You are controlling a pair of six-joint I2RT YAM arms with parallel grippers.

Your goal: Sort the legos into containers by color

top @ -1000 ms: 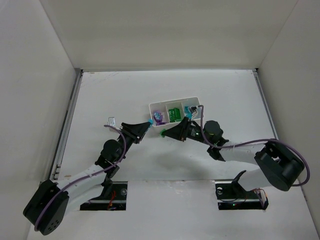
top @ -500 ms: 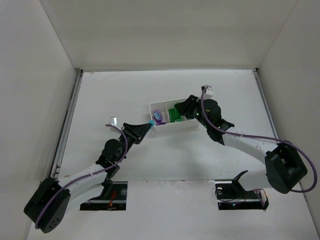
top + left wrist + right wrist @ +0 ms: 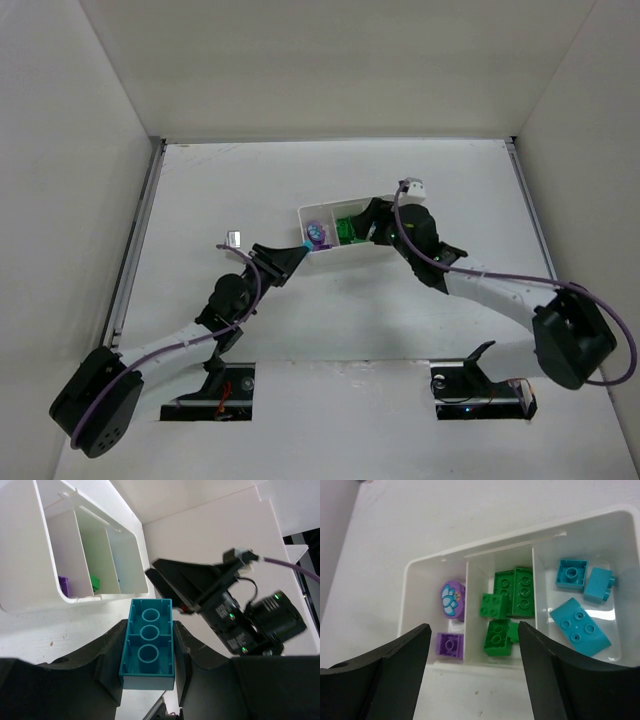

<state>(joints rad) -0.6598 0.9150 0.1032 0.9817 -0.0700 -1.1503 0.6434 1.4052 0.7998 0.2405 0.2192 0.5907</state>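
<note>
I need to swing my left gripper outward next, point its fingers down and move it over the purple legos' section (image 3: 319,231) (image 3: 64,582) to release the teal lego, because that section is the nearest.
The white tray (image 3: 330,207) has three compartments. In the right wrist view the tray (image 3: 435,560) holds purple legos (image 3: 450,644) on the left, green legos (image 3: 515,592) in the middle and teal legos (image 3: 580,626) on the right. My right gripper (image 3: 475,626) hangs open over the tray's near wall with nothing between its fingers; from above, the right gripper (image 3: 368,225) is over the tray. My left gripper (image 3: 148,630) is shut on a teal lego (image 3: 148,645), underside facing the camera. It sits just off the tray's near left corner, where the left gripper (image 3: 300,250) shows from above.
White walls enclose the table on three sides. A metal rail (image 3: 135,250) runs along the left edge. In the left wrist view the right arm (image 3: 235,620) reaches in over the tray's (image 3: 45,540) far end.
The right gripper carried a green lego from the table in front of the tray to above it and opened; the lego now lies in the middle compartment. The left gripper edged toward the tray.
</note>
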